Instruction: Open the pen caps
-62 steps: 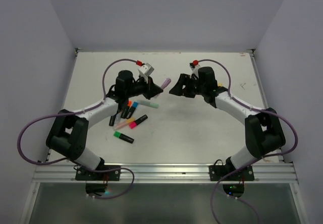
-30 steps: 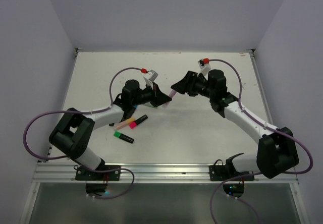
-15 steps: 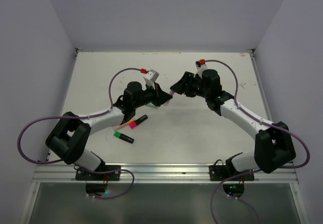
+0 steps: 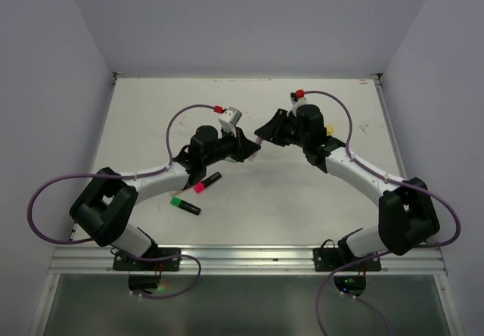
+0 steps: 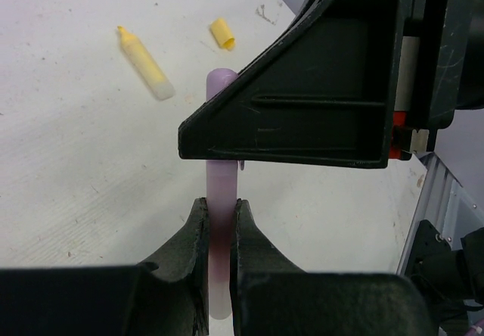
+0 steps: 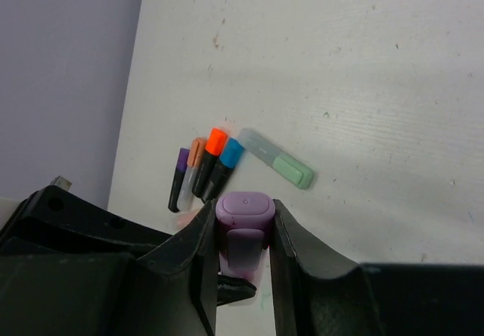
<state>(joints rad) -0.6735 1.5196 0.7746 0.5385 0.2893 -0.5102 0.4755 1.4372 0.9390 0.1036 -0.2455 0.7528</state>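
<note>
My left gripper moves across to its right in the top view next, lowers to bare tabletop beside the yellow pen and releases the body of the purple pen.
A pastel purple pen (image 5: 220, 200) is held in the air between both grippers over the middle of the table (image 4: 302, 192). My left gripper (image 5: 218, 222) is shut on its barrel. My right gripper (image 6: 243, 226) is shut on its purple cap (image 6: 244, 212), at the pen's far end; the cap sits on the pen. In the top view the two grippers meet at the pen (image 4: 257, 144). A yellow pen (image 5: 144, 61) lies uncapped with its yellow cap (image 5: 221, 33) beside it.
Several pens lie on the table left of centre: purple-capped, orange and blue black-barrelled ones (image 6: 215, 162) and a mint one (image 6: 280, 160). A pink-ended pen (image 4: 206, 182) and a green-ended pen (image 4: 184, 205) lie nearer the front. Walls close the table on three sides.
Both grippers came together from apart over two seconds; the right gripper closed onto the purple pen's cap end while the left keeps hold of the barrel. The pair has shifted slightly right.
</note>
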